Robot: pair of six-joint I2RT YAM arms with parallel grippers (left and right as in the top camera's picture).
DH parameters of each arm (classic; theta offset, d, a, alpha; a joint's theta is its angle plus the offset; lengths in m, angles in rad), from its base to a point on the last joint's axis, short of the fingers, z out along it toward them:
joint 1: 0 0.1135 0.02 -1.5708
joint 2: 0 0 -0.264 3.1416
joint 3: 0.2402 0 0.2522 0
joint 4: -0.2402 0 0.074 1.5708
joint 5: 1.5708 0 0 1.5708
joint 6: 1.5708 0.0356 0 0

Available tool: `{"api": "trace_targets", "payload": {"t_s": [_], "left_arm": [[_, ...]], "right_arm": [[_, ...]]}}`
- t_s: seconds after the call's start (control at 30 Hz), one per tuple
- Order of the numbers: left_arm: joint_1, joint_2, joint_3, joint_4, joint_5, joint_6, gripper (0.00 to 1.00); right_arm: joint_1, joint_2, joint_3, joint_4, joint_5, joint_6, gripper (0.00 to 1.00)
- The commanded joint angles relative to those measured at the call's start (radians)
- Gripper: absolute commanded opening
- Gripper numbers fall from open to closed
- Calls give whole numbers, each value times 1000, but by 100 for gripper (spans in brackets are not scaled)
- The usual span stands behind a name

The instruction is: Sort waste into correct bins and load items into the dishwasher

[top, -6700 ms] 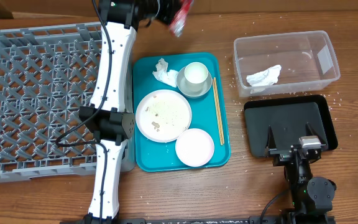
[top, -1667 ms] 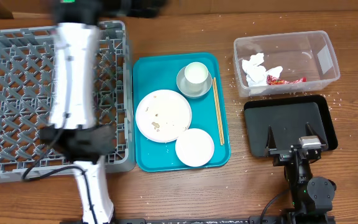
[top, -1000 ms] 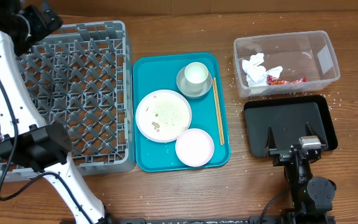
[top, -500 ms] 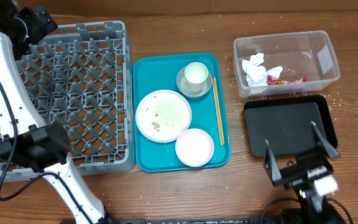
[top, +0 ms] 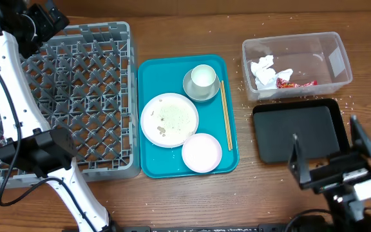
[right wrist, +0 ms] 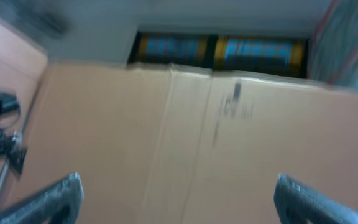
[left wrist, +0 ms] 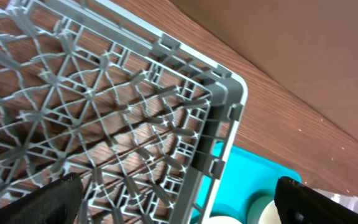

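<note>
My left gripper goes from the rack over the teal tray next. It then comes down onto the white cup's rim beside the chopsticks, as the cup sits atop the bowl.
The dishwasher, a grey lattice rack, fills the left and holds no dishes. My left gripper hangs open above its far left corner; in the left wrist view the left gripper has the rack's corner, the wooden table, a strip of the teal tray and a white dish edge between its wide-apart jaws. On the teal tray are a white cup in a grey bowl, a soiled plate, a small dish and chopsticks. The clear tub holds napkins and a red wrapper. My right gripper is open, raised over the black tray.
Rice grains lie scattered on the wooden table around the tub and the black tray. The right wrist view is blurred: the right gripper faces a tan cardboard surface beyond the table. The teal tray shows past the rack's corner.
My right arm has lifted from its rest at the front edge and swung up and to the right, still open. The left arm has moved to the rack's far left corner.
</note>
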Motion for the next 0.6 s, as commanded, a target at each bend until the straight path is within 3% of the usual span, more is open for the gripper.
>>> {"api": "trace_targets", "payload": {"t_s": [0.0,0.2,0.3,0.43,0.57], "left_arm": [[-10,5,0,0,27,-16,100],[-17,5,0,-16,27,-15,100],[-26,5,0,-35,28,30,100],[-48,5,0,-53,33,83,100],[-94,5,0,-56,159,223,95]], "right_arm": [[5,180,236,-160,-100,-101,100],[6,649,808,-755,-242,-130,100],[6,872,1061,-966,-308,-119,100],[6,1089,1227,-1005,-521,47,100],[5,1233,1234,-917,-679,126,100]]}}
